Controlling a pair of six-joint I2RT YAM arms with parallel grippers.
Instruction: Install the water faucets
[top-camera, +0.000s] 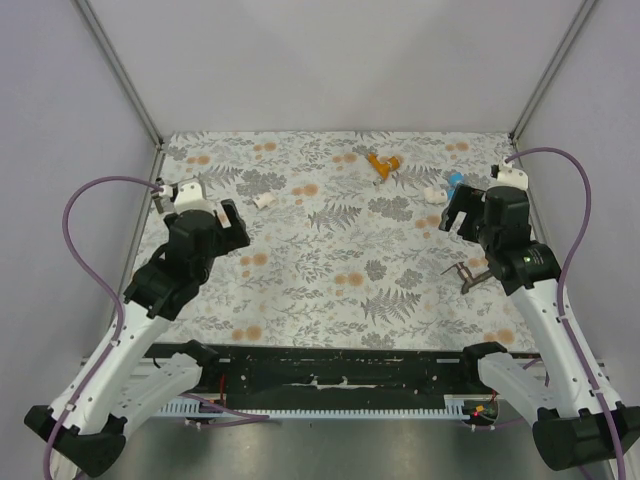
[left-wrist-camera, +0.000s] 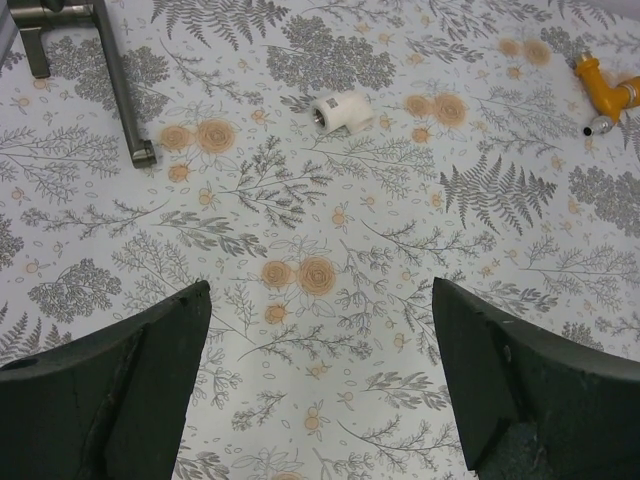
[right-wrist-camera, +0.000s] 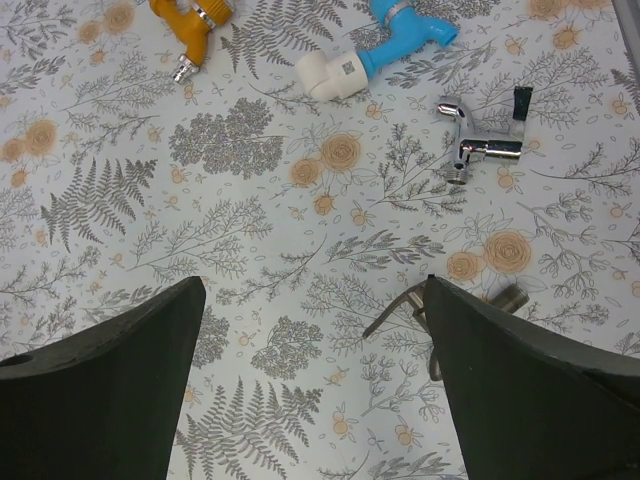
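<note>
The left gripper reaches outward, turns its fingers and lowers them to close around the loose white elbow fitting (top-camera: 264, 200) (left-wrist-camera: 342, 112) next. The fitting lies at an angle, below and outward of the gripper.
The orange faucet (top-camera: 383, 164) lies on the flowered table cover at the back centre; it also shows in the left wrist view (left-wrist-camera: 608, 92) and the right wrist view (right-wrist-camera: 195, 25). A blue faucet (top-camera: 455, 183) with a white elbow fitting (right-wrist-camera: 330, 75) at its end lies to its right, also seen in the right wrist view (right-wrist-camera: 410, 38). A chrome tap (right-wrist-camera: 480, 135) lies beside them. My left gripper (top-camera: 235, 228) is open and empty above the cover at the left (left-wrist-camera: 320, 380). My right gripper (top-camera: 462, 210) is open and empty near the blue faucet (right-wrist-camera: 315, 380).
A loose white elbow fitting (top-camera: 265, 200) lies at mid-left (left-wrist-camera: 342, 112). One dark metal lever handle (left-wrist-camera: 90, 60) lies at the far left, another (top-camera: 465, 272) by the right arm, partly behind my right finger (right-wrist-camera: 400, 305). Grey walls close in the table.
</note>
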